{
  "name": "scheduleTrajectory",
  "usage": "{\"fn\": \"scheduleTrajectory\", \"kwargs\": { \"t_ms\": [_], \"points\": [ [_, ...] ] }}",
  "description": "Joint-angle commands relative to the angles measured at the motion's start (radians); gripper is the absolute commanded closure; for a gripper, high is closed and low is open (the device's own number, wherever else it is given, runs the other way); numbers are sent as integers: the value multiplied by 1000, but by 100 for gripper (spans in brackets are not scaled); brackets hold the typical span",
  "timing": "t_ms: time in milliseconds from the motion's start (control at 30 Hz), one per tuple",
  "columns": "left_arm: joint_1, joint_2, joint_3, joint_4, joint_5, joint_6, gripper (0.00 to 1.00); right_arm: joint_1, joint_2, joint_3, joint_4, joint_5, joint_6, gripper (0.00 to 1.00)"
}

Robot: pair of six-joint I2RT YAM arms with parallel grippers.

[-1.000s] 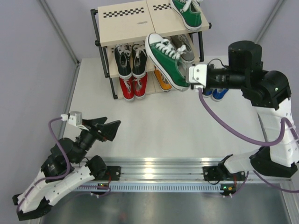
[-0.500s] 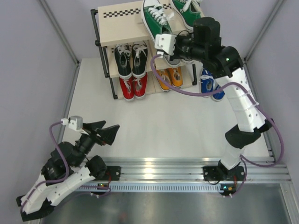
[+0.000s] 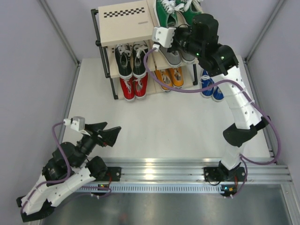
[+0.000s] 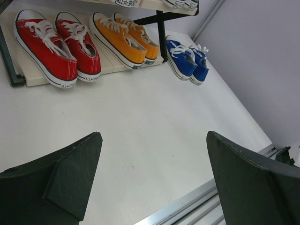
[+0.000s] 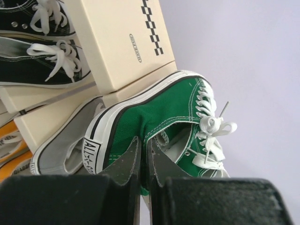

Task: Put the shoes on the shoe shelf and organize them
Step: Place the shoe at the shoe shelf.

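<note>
My right gripper needs to take the green shoe away from my base next, farther onto the shoe shelf's top board, right beside its mate.
My right gripper is shut on the heel collar of a green shoe. It holds the shoe over the top board of the shoe shelf, beside a second green shoe. On the shelf stand a black pair, a red pair, an orange pair and grey shoes. A blue pair sits on the table right of the shelf. My left gripper hangs open near the front left, holding nothing.
The white table lies between the shelf and the arms. A metal rail runs along the near edge. Grey walls and slanted frame posts close in the left and right sides.
My right arm has swung the green shoe up and back, from in front of the shelf to its top tier. My left arm has barely moved and stays open.
</note>
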Motion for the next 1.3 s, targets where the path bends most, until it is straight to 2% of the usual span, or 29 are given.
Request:
{"fn": "scheduleTrajectory", "kwargs": {
  "t_ms": [0,200,733,933,967,1267],
  "points": [
    [1,-7,-2,12,12,15,2,-9,-6,40,215,45,-75,100],
    [1,-8,-3,10,12,18,2,-23,7,12,236,40,-127,99],
    [1,-8,-2,12,12,13,2,-63,21,3,304,89,-140,86],
    [1,-8,-3,12,7,16,2,-63,21,-18,313,88,-129,75],
    [1,-8,-2,12,7,15,2,-63,20,-23,313,89,-127,70],
    [1,-8,-2,10,6,13,2,-63,-15,-49,267,72,-81,54]
  ]
}}
